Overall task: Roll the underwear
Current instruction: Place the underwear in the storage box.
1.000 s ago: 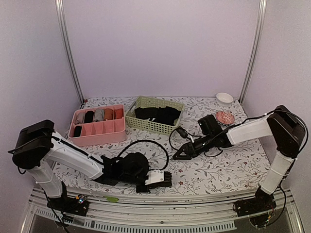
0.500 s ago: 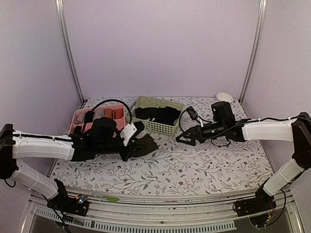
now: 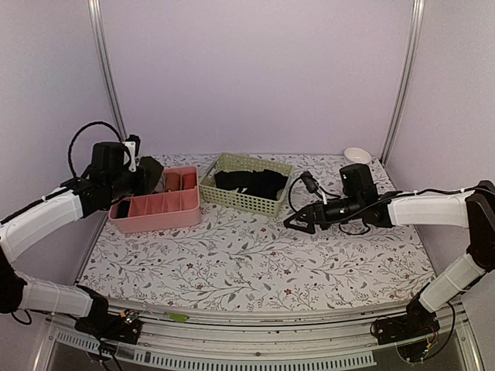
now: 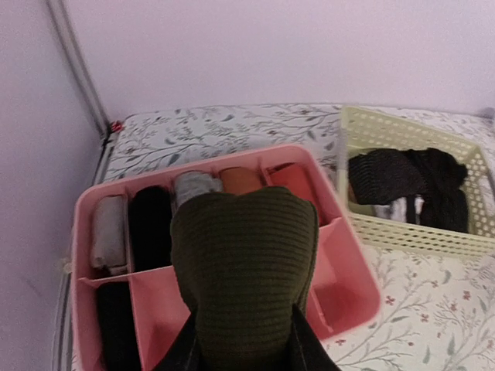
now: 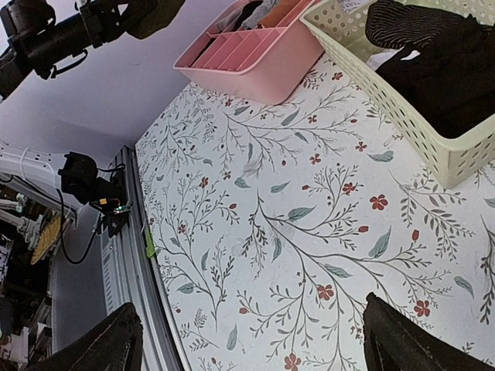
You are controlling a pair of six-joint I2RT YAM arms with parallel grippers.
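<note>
The left gripper moves down and to its left in the wrist view next and releases inside the empty compartment beside the front black roll.
The underwear is a dark brown-green ribbed roll clamped between my left gripper's jaws; its waistband does not show. It hangs over the pink divided organizer, above the middle compartments. In the top view the left gripper holds the underwear at the organizer's back-left side. My right gripper is open and empty, low over the flowered tablecloth right of centre; in the right wrist view its fingers are spread wide.
The organizer's back row holds rolled grey, black and orange bundles. A pale green basket with a heap of black garments stands next to it. A white bowl sits back right.
My left arm has swung from the table's front, past the middle, up to the back left, carrying the underwear over the pink organizer. My right gripper first pulled back toward the basket, then barely moved.
</note>
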